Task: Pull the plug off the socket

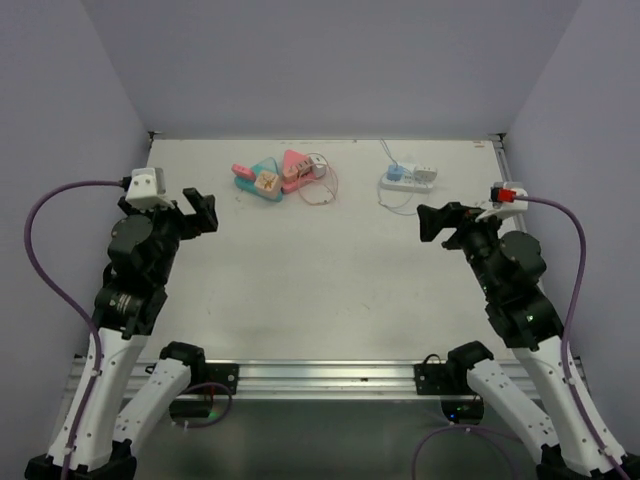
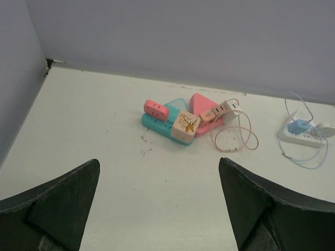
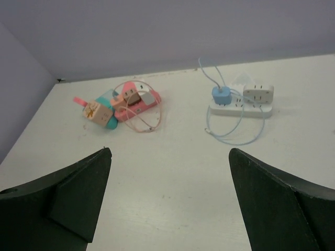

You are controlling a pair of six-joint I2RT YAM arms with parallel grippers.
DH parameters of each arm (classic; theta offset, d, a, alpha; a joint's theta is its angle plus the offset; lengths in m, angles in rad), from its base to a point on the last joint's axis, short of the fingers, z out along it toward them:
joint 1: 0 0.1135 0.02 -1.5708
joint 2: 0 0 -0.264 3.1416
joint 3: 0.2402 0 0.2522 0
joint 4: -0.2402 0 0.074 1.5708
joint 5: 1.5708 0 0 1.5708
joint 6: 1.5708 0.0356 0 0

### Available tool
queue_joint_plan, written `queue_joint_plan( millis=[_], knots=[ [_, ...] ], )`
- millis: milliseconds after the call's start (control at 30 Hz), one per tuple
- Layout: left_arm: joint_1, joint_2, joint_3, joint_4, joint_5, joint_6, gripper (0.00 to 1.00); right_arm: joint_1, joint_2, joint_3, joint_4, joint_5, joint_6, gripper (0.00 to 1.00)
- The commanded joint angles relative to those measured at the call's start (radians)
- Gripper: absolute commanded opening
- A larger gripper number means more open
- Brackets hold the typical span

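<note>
The beige cube plug is outward of my left gripper and to its right in the top view, so I will reach there and go down around the plug's sides.
A white power strip lies at the back right with a blue plug and a white plug stuck in it; a thin blue cable loops in front. A teal socket block and a pink socket block lie at the back left, carrying a beige cube plug, a pink plug and a white-tan plug with a pink cable. My left gripper is open and empty, well short of the blocks. My right gripper is open and empty, short of the strip.
Grey walls close the table on the left, back and right. The table's back edge runs just behind the sockets. A metal rail runs along the near edge between the arm bases.
</note>
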Motion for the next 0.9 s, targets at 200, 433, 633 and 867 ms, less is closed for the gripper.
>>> queue_joint_plan(
  millis=[200,433,633,867],
  knots=[
    [-0.004,0.275,-0.008,-0.003,-0.046,-0.203,1.0,0.002,0.193,-0.056,0.045,-0.183,0.139,0.99],
    [-0.002,0.637,0.128,0.026,-0.081,-0.332,1.0,0.002,0.256,-0.12,0.118,-0.301,0.12,0.99],
    [-0.014,0.884,0.279,0.126,-0.056,-0.265,1.0,0.004,0.263,-0.169,0.178,-0.361,0.112,0.99],
    [-0.027,1.13,0.472,0.2,0.115,-0.007,1.0,0.002,0.251,-0.211,0.209,-0.381,0.103,0.99]
  ],
)
